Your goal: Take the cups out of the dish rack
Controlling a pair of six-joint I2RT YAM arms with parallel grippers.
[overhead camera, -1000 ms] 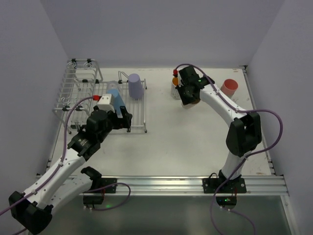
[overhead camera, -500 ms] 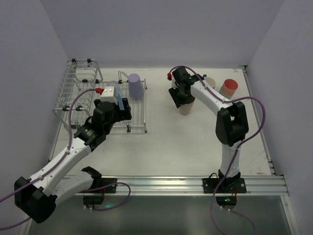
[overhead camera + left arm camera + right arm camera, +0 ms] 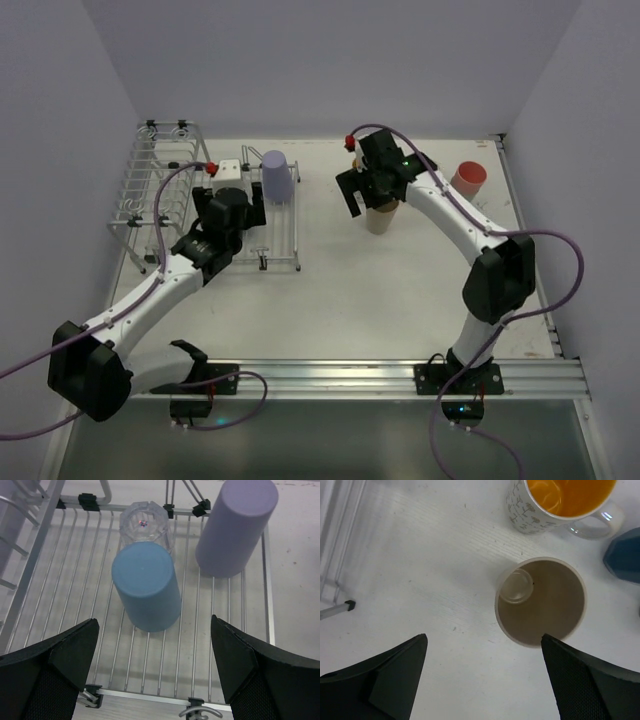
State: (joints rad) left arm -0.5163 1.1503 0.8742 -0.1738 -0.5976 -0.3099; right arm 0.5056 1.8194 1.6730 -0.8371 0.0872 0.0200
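Note:
The blue cup [image 3: 146,592] stands below and outward, so next my left gripper will lower its open fingers outward onto the cup's sides, which the lilac cup leaves free.
The dish rack [image 3: 150,205] stands at the table's left, and its flat grid [image 3: 220,630] fills the left wrist view. A blue cup [image 3: 146,592] and a lilac cup [image 3: 237,527] stand upside down on that grid. My left gripper [image 3: 155,670] hangs open over the grid, just short of the blue cup; it hides that cup in the top view. The lilac cup [image 3: 277,175] is beside it there. My right gripper [image 3: 482,675] is open above the table, with an upright beige cup [image 3: 542,602] just ahead of it, newly released. A white, orange-lined mug [image 3: 562,500] and a dark blue mug [image 3: 625,555] stand beyond.
A clear glass [image 3: 146,522] stands upside down behind the blue cup. A pink cup [image 3: 467,178] sits at the far right of the table. The rack's taller wire basket [image 3: 165,150] rises at the far left. The rack's corner foot [image 3: 342,607] shows left of my right gripper.
My right gripper set the beige cup down beside the mugs, opened and let it go. My left arm swung further in over the rack, above the blue cup, staying open.

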